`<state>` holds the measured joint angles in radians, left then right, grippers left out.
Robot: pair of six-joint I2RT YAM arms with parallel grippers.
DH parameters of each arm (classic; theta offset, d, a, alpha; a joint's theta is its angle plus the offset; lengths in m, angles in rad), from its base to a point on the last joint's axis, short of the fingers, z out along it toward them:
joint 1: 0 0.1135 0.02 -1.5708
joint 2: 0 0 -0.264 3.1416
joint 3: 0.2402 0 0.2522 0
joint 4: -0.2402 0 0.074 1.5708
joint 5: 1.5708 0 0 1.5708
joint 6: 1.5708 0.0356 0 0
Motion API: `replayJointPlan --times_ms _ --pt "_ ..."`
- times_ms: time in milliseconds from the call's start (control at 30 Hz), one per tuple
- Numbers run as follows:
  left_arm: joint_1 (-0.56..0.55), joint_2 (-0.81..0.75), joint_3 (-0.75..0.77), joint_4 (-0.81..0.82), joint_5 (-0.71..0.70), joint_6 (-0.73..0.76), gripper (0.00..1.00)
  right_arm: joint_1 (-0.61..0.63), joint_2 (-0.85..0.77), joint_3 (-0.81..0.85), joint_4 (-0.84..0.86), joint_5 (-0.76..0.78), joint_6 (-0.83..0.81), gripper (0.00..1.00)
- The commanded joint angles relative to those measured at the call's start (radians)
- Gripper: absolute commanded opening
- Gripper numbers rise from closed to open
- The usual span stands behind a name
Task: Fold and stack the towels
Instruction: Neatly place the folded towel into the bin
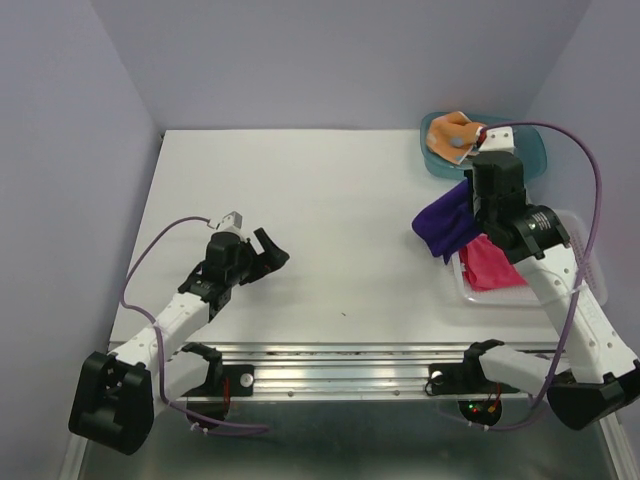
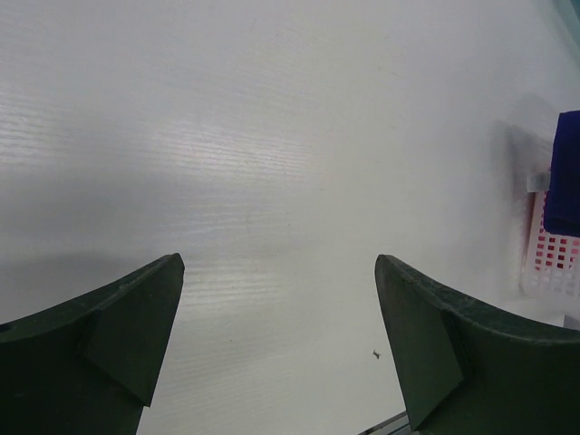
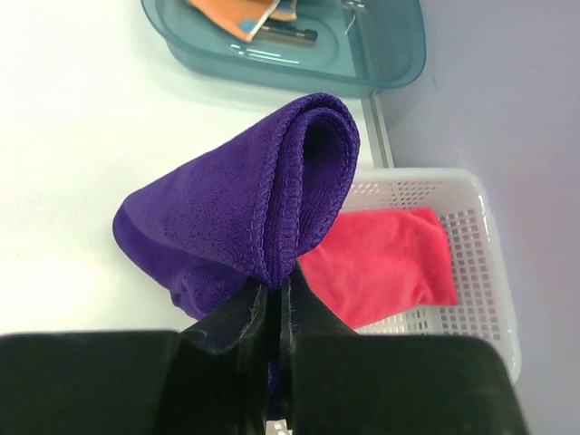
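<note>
I will move my right gripper to the right in the top view and go down to let go of the purple towel [image 1: 447, 225] over the pink-red towel [image 1: 492, 263], because the pink-red towel is in the basket.
My right gripper [image 3: 279, 288] is shut on the dark purple towel [image 3: 245, 208], which hangs bunched and folded over itself above the table, beside the white basket [image 3: 471, 272]. From above, the purple towel [image 1: 447, 225] dangles left of the right gripper [image 1: 478, 210]. The pink-red towel [image 3: 385, 263] lies flat inside the basket, seen from above as the pink-red towel [image 1: 492, 263]. The orange dotted towel [image 1: 448, 135] sits crumpled in the teal tub [image 1: 530, 150]. My left gripper [image 1: 252, 235] stands open over bare table at the left, with nothing between its fingers [image 2: 136, 335].
The teal tub [image 3: 399, 54] stands at the back right corner, with a small white object [image 1: 498, 133] and a dark item beside the orange cloth. The white basket [image 1: 580, 235] sits near the right wall. Grey walls close the table on three sides.
</note>
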<state>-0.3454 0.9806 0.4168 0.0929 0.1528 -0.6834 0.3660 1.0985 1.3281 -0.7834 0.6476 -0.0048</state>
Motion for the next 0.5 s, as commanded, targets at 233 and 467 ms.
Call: replayJointPlan --times_ms 233,467 --pt "-0.003 -0.007 0.037 0.047 0.017 0.027 0.99 -0.006 -0.042 0.079 -0.082 0.067 0.052 0.01" --pt "-0.003 0.009 0.03 0.059 0.025 0.031 0.99 -0.032 -0.049 0.065 -0.117 0.142 0.081 0.01"
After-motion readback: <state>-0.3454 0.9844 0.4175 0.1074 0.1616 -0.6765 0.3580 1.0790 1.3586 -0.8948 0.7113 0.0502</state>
